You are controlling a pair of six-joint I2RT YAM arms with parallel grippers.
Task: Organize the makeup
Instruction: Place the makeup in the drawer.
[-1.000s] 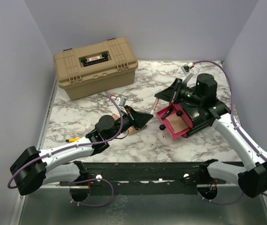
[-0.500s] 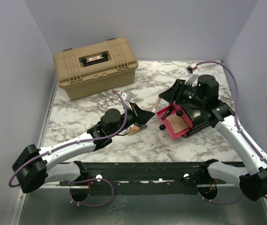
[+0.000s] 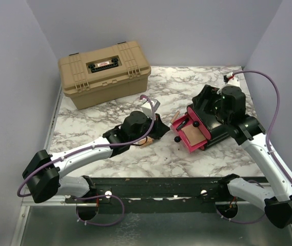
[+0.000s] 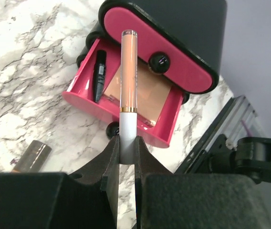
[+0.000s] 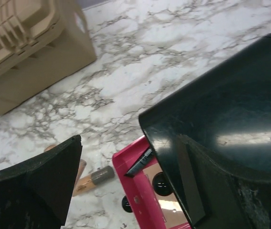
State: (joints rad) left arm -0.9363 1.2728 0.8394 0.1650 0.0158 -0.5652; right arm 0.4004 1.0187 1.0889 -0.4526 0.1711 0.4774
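I will next move my left gripper to the right in the top view and down to the gap (image 3: 185, 127) beside the black tube (image 4: 98, 76). I should release there, because that gap is empty.
My left gripper (image 4: 127, 143) is shut on the white end of a slim peach tube (image 4: 128, 71) that points at the black box (image 3: 222, 128). The box's lower pink drawer (image 4: 171, 129) stands open. Inside it lie a slim black tube (image 4: 98, 76) and a flat copper-pink compact (image 4: 147, 95). In the top view, the left gripper (image 3: 160, 128) hovers just left of the drawer (image 3: 187, 145). My right gripper (image 5: 130, 143) is open over the box's top (image 5: 221, 109), with nothing between its fingers. A copper tube (image 4: 30, 157) and a peach tube (image 5: 90, 180) lie on the marble.
A tan toolbox (image 3: 103, 72) stands shut at the back left of the marble table (image 3: 212, 77). The box's upper pink drawer front (image 4: 140, 36) with its black knob (image 4: 160, 61) is closed. Grey walls bound the table on three sides.
The right gripper has opened wide and drawn back to the right over the box. The left arm has carried the peach tube rightward, closer to the open drawer.
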